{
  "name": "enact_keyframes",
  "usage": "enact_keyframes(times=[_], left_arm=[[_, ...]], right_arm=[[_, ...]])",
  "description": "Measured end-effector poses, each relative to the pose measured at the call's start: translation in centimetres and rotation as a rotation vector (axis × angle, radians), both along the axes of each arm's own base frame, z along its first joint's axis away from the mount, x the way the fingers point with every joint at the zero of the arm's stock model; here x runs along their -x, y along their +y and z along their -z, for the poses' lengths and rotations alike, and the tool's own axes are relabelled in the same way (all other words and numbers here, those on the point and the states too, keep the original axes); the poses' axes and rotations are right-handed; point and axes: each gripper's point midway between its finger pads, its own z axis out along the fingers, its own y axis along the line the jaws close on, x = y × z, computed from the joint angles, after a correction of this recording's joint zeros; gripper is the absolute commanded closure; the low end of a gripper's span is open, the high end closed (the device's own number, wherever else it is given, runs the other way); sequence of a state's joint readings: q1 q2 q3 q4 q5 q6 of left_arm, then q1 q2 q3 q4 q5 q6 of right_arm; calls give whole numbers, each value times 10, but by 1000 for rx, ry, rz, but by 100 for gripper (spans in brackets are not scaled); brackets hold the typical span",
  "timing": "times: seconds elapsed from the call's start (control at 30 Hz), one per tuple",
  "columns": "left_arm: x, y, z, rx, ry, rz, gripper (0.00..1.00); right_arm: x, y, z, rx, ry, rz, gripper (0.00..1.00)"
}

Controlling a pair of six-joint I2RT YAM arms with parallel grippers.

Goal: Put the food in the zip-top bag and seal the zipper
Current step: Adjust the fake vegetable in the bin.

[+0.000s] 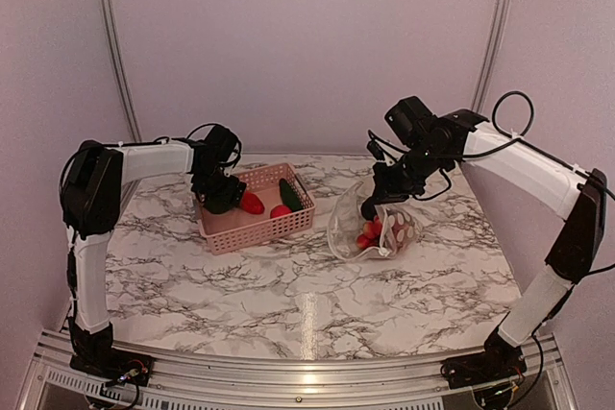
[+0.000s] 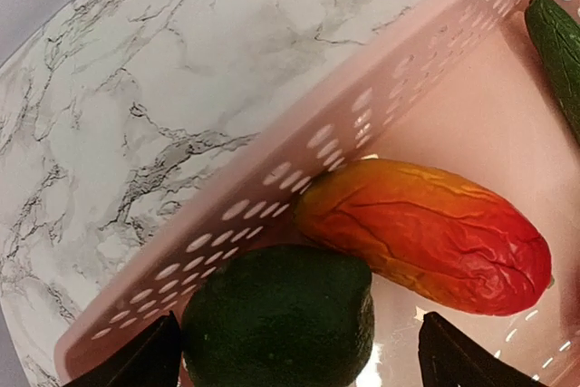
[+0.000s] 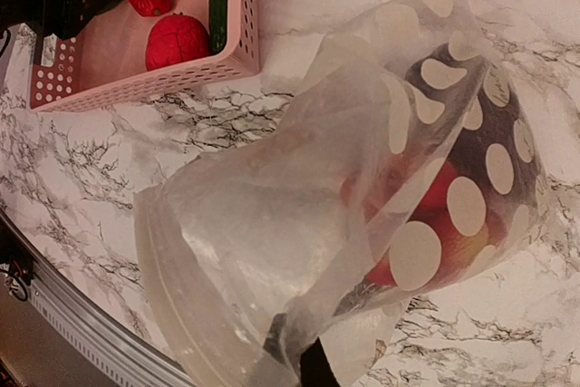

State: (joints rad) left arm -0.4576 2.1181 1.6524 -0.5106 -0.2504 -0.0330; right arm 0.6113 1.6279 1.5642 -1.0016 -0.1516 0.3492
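Observation:
My left gripper will next pull back from the far side of the basket and close, because the dark green food piece [image 2: 276, 319] is between its open fingers by that side of the basket.
My left gripper [image 2: 299, 360] hangs open inside the pink basket [image 2: 272, 178], one finger on each side of a dark green food piece [image 2: 276, 319], with a gap on the right side. An orange-red piece [image 2: 426, 233] lies just beyond it and a green cucumber [image 2: 557, 43] at the far end. My right gripper [image 3: 299, 364] is shut on the mouth edge of the zip-top bag [image 3: 272, 224] and holds it up open. The zipper [image 3: 172, 287] runs along the lower left edge. Red food [image 3: 435, 197] lies in the bag's bottom. From above, the bag [image 1: 380, 228] stands right of the basket.
The basket [image 1: 259, 232] sits at the back left of the marble table [image 1: 288, 304] and also holds a red piece [image 1: 281, 210]. A metal rail [image 1: 288, 376] runs along the near edge. Pink walls close in behind and on both sides.

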Motion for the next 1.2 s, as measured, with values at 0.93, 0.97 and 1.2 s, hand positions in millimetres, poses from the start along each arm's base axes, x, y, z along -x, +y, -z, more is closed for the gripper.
enact_keyframes(times=[0.93,0.97,1.2], left_arm=[[52,-45,-10,140,76,79,4],[48,-48,-11,145,72,83,4],[47,-49,-5,129,113,76,10]], right_arm=[[-2,8,5,-20,19,-17,100],[-2,8,5,-20,20,-18,100],[-2,8,5,-21,20,-19,100]])
